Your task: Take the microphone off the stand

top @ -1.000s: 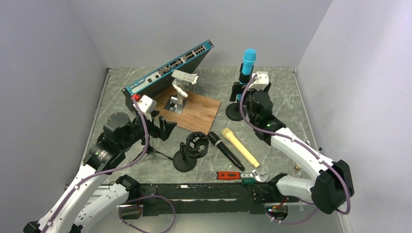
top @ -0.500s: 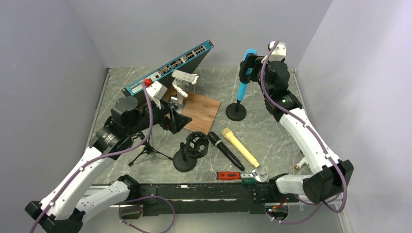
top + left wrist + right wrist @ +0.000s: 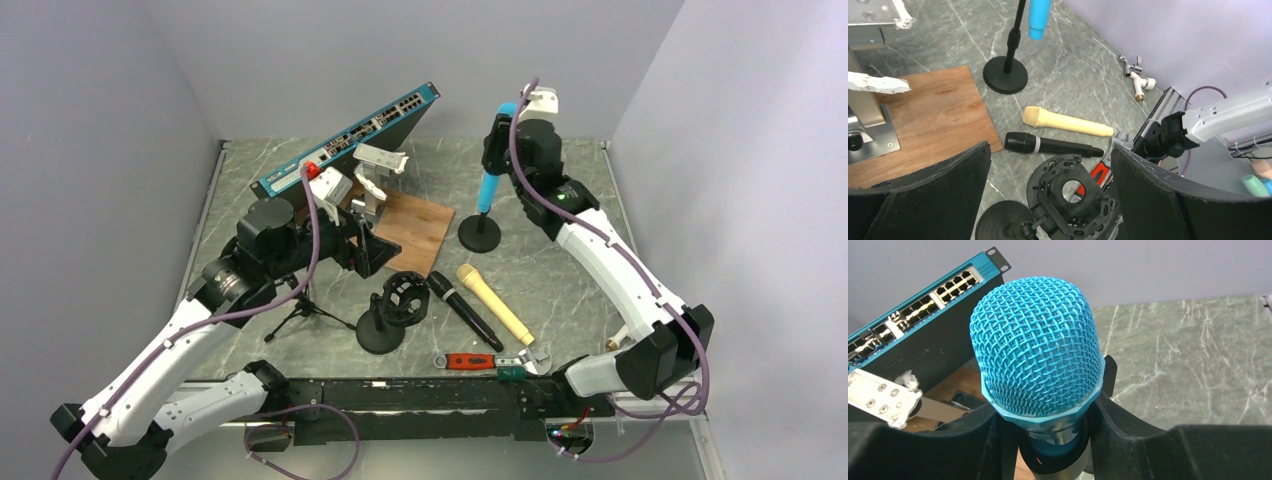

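Note:
My left gripper moves outward and to the right in the top view to the blue microphone's handle, just below the head [image 3: 507, 109], next, since its open fingers hang well short of it.
The blue microphone [image 3: 489, 186] stands upright in its black stand, whose round base [image 3: 480, 232] rests on the marble table at the back right. My right gripper [image 3: 498, 135] sits just under the mesh head [image 3: 1035, 345]. Its fingers [image 3: 973, 440] press the collar from both sides, so the right gripper [image 3: 1053, 442] is shut on the microphone. My left gripper [image 3: 365, 250] hangs open above the middle of the table. In the left wrist view the left gripper [image 3: 1048, 152] holds nothing, and the microphone [image 3: 1038, 17] and stand base [image 3: 1005, 75] lie far ahead.
A black shock-mount stand [image 3: 395, 310] sits under the left gripper. A black microphone [image 3: 465, 310] and a cream one [image 3: 495, 303] lie beside it. A wooden board [image 3: 405, 228], a tilted network switch [image 3: 350, 140], a red-handled tool [image 3: 470, 361] and a small tripod [image 3: 300, 312] are around.
My right arm rose from low beside the stand to the microphone's head and its jaws closed on the collar. My left arm swung up and right over the shock mount.

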You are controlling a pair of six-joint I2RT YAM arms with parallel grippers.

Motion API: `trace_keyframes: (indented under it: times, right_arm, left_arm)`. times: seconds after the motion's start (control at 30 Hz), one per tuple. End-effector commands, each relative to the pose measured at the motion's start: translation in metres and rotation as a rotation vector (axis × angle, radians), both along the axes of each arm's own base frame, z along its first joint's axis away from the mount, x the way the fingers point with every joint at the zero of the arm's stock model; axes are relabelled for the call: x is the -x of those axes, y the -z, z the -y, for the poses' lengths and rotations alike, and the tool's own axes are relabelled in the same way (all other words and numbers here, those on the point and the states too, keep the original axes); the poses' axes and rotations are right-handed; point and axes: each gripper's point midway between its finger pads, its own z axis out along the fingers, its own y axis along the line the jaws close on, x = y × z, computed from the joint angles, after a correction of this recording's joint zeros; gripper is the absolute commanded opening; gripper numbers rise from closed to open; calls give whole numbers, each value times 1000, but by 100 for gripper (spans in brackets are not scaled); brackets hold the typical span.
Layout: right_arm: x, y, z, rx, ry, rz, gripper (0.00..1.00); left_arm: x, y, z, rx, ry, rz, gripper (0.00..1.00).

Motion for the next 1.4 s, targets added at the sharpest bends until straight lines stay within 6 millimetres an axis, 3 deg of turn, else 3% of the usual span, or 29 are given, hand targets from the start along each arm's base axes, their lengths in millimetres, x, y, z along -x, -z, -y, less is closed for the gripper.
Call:
trace_keyframes:
  times: [0.0, 0.07, 0.1, 0.3, 0.33, 0.47, 0.63, 0.73, 0.83, 1.07, 1.37]
  right_arm:
    - [13, -33, -13, -130, 161, 65, 28]
    - [14, -30, -9, -131, 236, 73, 32]
    - [13, -28, -10, -114, 246, 69, 39]
    - [21, -35, -29, -49, 99, 75, 97]
    - [26, -41, -33, -35, 50, 90, 99]
    - [50, -75, -25, -17, -31, 182, 100]
    - [80, -117, 8, -27, 25, 287, 100]
    - [99, -131, 29, -75, 70, 345, 100]
    - [115, -130, 48, -114, 117, 379, 100]
    - [146, -134, 82, -114, 180, 443, 100]
    - [164, -134, 85, -142, 134, 481, 100]
  left_arm:
    - [-17, -31, -2, 18, -71, 51, 93]
    - [-23, -35, 3, 26, -78, 43, 94]
    - [-25, -38, 5, 35, -78, 42, 94]
    - [-39, -52, 27, 74, -37, 36, 99]
    - [-43, -55, 30, 72, -35, 33, 99]
    - [-71, -67, 38, 64, -113, 17, 99]
    - [-111, -83, 48, 61, -256, 55, 99]
    - [-131, -92, 57, 46, -365, 113, 99]
    - [-147, -95, 69, 27, -463, 162, 100]
    - [-177, -94, 120, -1, -587, 236, 99]
    - [-188, -98, 163, 64, -620, 333, 99]
